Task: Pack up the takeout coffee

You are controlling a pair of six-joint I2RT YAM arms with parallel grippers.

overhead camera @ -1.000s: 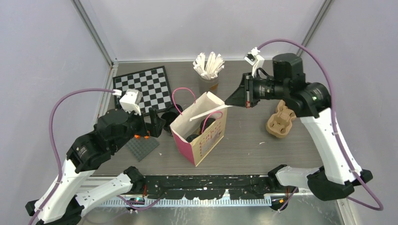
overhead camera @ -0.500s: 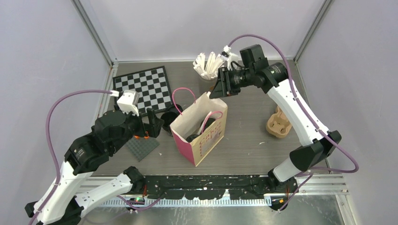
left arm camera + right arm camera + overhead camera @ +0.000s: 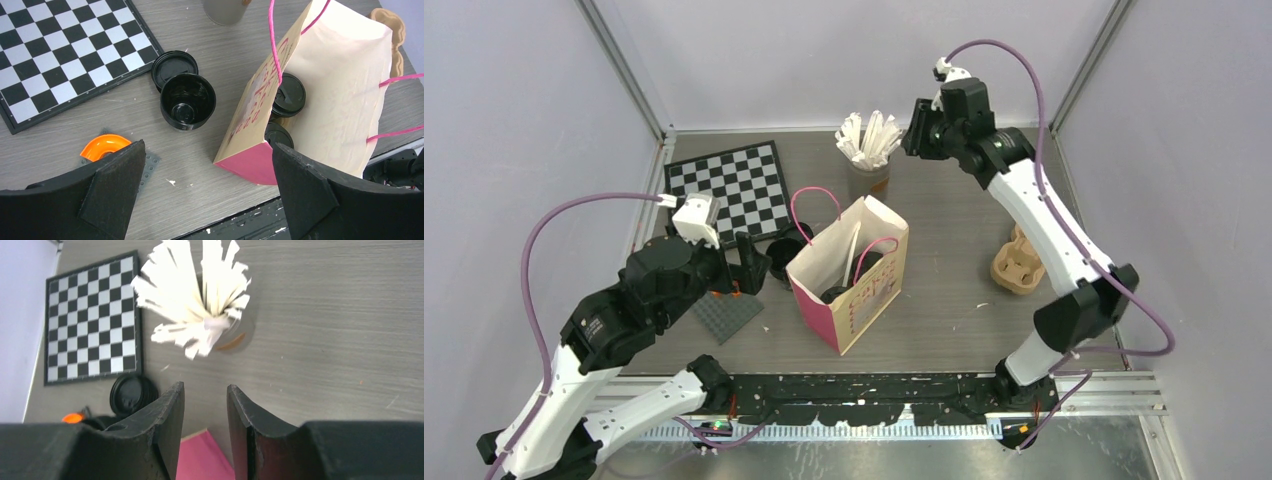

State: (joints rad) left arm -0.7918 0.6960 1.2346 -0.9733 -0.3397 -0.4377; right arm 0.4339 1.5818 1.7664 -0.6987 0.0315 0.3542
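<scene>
My right gripper should first go down and move toward the grey cup, so that it can get the loose end of a white wrapped stick.
Two lidded black coffee cups (image 3: pixel 289 95) (image 3: pixel 279 135) stand inside the open pink paper bag (image 3: pixel 864 310); they also show in the top view (image 3: pixel 870 262) (image 3: pixel 833 295). A white wrapped stick (image 3: pixel 854 248) leans in the bag. A third black cup (image 3: pixel 187 102) stands open and empty left of the bag, its lid (image 3: pixel 174 67) flat on the table beside it. My left gripper (image 3: pixel 208 145) is wide open and empty, above the table just left of the open cup. My right gripper (image 3: pixel 205 387) is open and empty, high at the back by the stick cup.
A grey cup of white wrapped sticks (image 3: pixel 869 150) stands at the back. A chessboard (image 3: pixel 729 185) lies at the back left. A brown pulp cup carrier (image 3: pixel 1024 255) lies at the right. A grey studded plate (image 3: pixel 729 315) with an orange ring (image 3: pixel 102 146) lies left of the bag.
My right gripper let the white stick go into the bag, then swung from above the bag back toward the cup of sticks. The left arm has hardly moved.
</scene>
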